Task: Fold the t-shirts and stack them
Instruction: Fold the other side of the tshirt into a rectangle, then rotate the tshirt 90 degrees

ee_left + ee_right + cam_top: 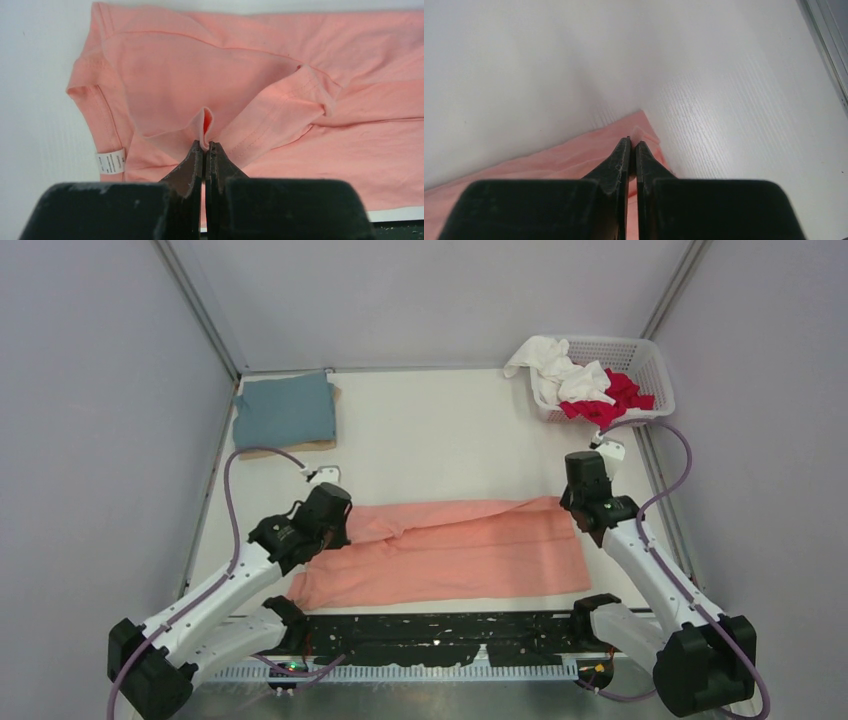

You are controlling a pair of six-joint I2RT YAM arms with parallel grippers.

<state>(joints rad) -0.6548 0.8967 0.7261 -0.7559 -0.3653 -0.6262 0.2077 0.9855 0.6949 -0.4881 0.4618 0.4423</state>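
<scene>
The right gripper draws the held corner from the shirt's far edge back over the cloth toward the black strip next, then releases it.
A salmon-pink t-shirt lies spread across the near middle of the table, folded lengthwise. My left gripper is shut on a pinch of its cloth near the left sleeve; the left wrist view shows the fold between the jaws and a white label. My right gripper is shut on the shirt's far right corner. A folded teal-blue t-shirt lies on a tan one at the far left. White and red t-shirts are bunched in the basket.
A white plastic lattice basket stands at the far right corner. A black perforated strip runs along the near edge between the arm bases. Grey walls with metal rails enclose the table on three sides.
</scene>
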